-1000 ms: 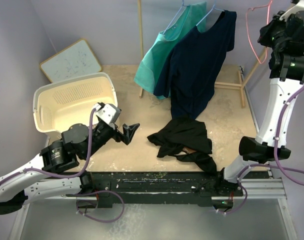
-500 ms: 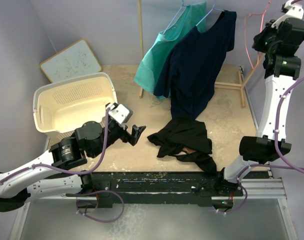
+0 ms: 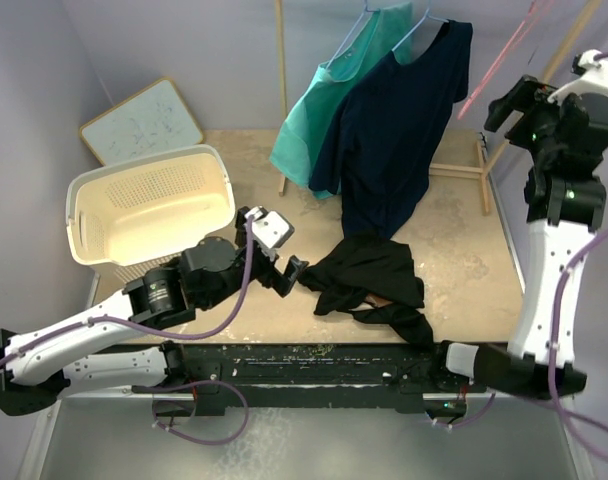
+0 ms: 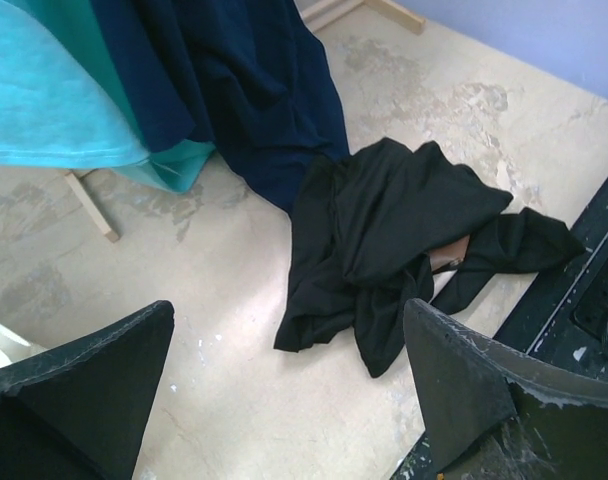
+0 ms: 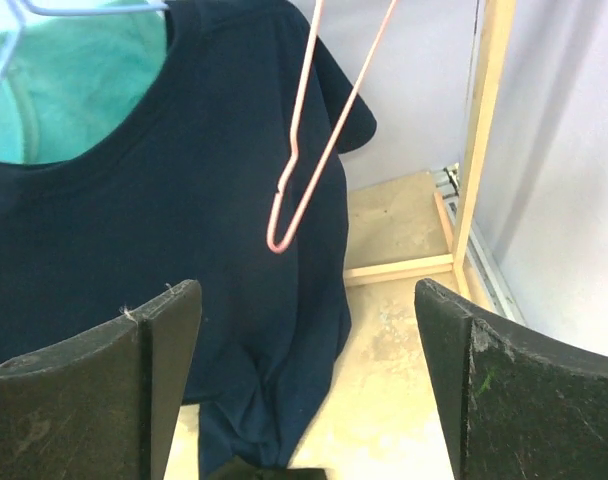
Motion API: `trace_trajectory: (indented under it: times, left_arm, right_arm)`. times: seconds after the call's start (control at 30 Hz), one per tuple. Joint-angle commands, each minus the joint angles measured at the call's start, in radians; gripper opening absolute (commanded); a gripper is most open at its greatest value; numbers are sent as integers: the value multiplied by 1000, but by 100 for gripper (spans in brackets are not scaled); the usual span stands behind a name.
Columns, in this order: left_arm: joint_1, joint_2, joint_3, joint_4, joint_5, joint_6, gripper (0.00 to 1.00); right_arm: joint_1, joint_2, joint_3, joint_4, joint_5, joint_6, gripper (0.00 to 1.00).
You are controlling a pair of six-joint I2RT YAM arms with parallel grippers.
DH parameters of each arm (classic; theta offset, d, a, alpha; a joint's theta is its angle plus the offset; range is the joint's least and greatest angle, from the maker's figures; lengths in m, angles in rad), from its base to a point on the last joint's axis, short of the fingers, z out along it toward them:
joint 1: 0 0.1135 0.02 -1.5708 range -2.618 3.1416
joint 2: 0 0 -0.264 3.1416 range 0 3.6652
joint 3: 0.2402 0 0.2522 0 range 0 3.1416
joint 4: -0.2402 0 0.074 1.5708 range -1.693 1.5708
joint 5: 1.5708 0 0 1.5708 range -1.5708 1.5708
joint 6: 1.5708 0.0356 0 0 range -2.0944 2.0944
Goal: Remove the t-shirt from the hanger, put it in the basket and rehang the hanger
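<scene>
The black t-shirt (image 3: 369, 278) is off any hanger. I will next move my left gripper over the t-shirt's middle, then down to close on its folds.
A black t-shirt (image 3: 369, 278) (image 4: 384, 235) lies crumpled on the table, off any hanger. A bare pink hanger (image 3: 499, 55) (image 5: 309, 140) hangs at the upper right, blurred in the top view. My right gripper (image 3: 506, 103) (image 5: 309, 380) is open just below and in front of it, holding nothing. A navy t-shirt (image 3: 394, 120) (image 5: 174, 250) hangs on a light blue hanger (image 5: 84, 8), with a teal shirt (image 3: 329, 100) behind it. My left gripper (image 3: 294, 272) (image 4: 284, 400) is open just left of the black t-shirt, above the tabletop.
A cream laundry basket (image 3: 84, 215) stands at the left with a white board (image 3: 144, 120) behind it. The wooden rack's posts (image 3: 281, 90) (image 5: 484, 130) and base bar (image 3: 464, 170) frame the hanging clothes. The black rail (image 3: 314, 360) runs along the near edge.
My right gripper has opened and let go of the pink hanger, then dropped lower; the hanger now swings free. My left arm has moved right, up to the black t-shirt.
</scene>
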Motion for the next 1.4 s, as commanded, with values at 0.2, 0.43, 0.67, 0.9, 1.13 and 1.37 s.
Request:
trace_trajectory:
  times: [0.2, 0.43, 0.67, 0.9, 1.13, 1.37]
  left_arm:
    - [-2, 175, 37, 120, 212, -29, 99]
    - [-2, 500, 92, 164, 390, -73, 100]
    - [-5, 834, 259, 149, 451, -135, 99]
    - [-5, 963, 349, 171, 414, -92, 99]
    - [-5, 1087, 410, 172, 452, -93, 99]
    - [-8, 1111, 365, 197, 416, -102, 99]
  right_arm:
    - [-4, -431, -404, -4, 44, 93, 91]
    - [17, -771, -665, -30, 84, 154, 88]
    - [39, -846, -732, -87, 36, 174, 86]
    - [43, -888, -758, -55, -27, 197, 86]
    - [49, -896, -758, -33, -37, 212, 85]
    - [54, -896, -758, -37, -35, 209, 86]
